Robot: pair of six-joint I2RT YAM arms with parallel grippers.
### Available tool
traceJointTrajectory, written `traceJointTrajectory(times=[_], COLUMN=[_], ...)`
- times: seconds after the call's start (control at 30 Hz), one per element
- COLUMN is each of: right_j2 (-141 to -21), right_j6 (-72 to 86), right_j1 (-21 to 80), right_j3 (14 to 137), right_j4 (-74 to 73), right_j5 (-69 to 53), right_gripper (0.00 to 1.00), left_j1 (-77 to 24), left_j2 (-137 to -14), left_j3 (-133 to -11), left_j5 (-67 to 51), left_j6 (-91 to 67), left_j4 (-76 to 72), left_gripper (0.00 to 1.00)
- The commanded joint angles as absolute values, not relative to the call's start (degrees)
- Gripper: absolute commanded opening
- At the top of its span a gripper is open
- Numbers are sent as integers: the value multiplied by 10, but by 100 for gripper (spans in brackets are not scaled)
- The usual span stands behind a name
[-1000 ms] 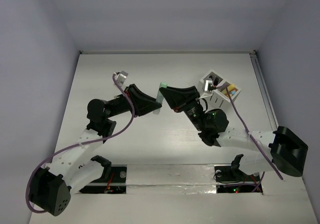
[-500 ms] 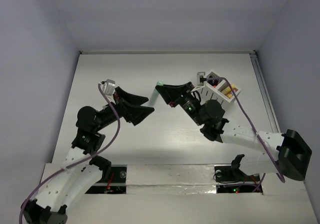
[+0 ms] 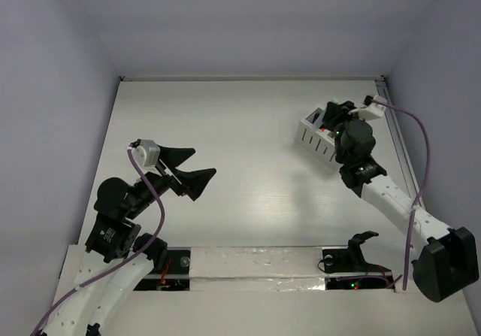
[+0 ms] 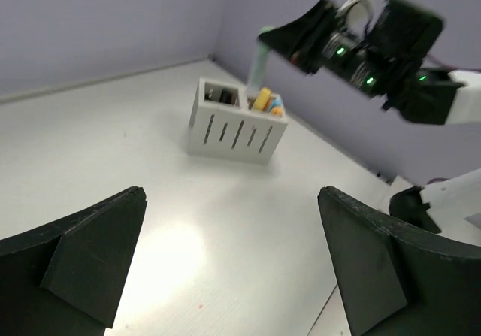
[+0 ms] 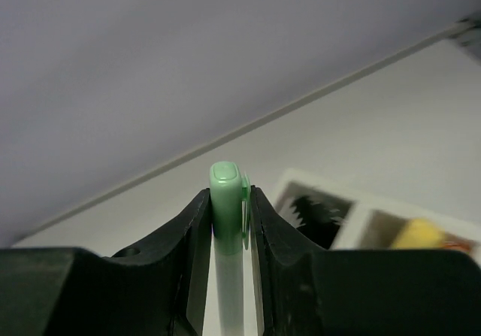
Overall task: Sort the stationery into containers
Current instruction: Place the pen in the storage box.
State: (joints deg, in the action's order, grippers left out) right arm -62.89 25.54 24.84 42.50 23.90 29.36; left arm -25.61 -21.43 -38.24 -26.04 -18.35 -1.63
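My right gripper shifts to the right in the top view next, then down into the yellow item's section. It then releases the highlighter, since other stationery stands there.
My right gripper is shut on a mint green highlighter, cap end up between the fingers. In the top view this gripper hangs over the white container at the back right, and the highlighter is hidden there. The left wrist view shows the highlighter pointing down just above the container, which holds yellow, orange and blue stationery in one compartment. My left gripper stands wide open at the near left, with nothing between its fingers.
The container's dark compartment and a yellow item lie just below my right gripper. Purple walls enclose the white table. A raised rail runs along the right edge, close to the container.
The left gripper has opened, let go of the mint highlighter and drawn back to the near left. The right arm has carried the highlighter rightwards to above the container.
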Motion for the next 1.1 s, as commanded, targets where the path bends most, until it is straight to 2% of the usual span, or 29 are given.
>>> traceJointTrajectory(times=[0.0,0.23,0.6,0.7,0.73,0.77,0.93,1.07], right_j2=[-599,-647,-709,-705,-704,-702,-671,-670], right_j6=[220,186,144,152,154,159,171,166], right_j1=[187,115,115,115,115,115,115,115], right_j3=[412,420,416,406,404,405,384,385], right_j4=[200,207,244,245,241,227,221,210], right_j5=[351,359,347,325,321,312,287,280], right_gripper=[0,0,0,12,24,29,49,50], left_j1=[-272,-283,-288,-288,-288,-288,-288,-288], left_j2=[-234,-226,-227,-229,-229,-231,-236,-224], left_j3=[-383,-385,-385,-385,-385,-385,-385,-384], left_j5=[-221,-193,-185,-185,-186,-188,-192,-183], left_j6=[-141,-135,-134,-135,-135,-135,-137,-138], left_j4=[16,35,37,33,32,30,21,18], left_gripper=[99,99,99,99,99,99,99,99])
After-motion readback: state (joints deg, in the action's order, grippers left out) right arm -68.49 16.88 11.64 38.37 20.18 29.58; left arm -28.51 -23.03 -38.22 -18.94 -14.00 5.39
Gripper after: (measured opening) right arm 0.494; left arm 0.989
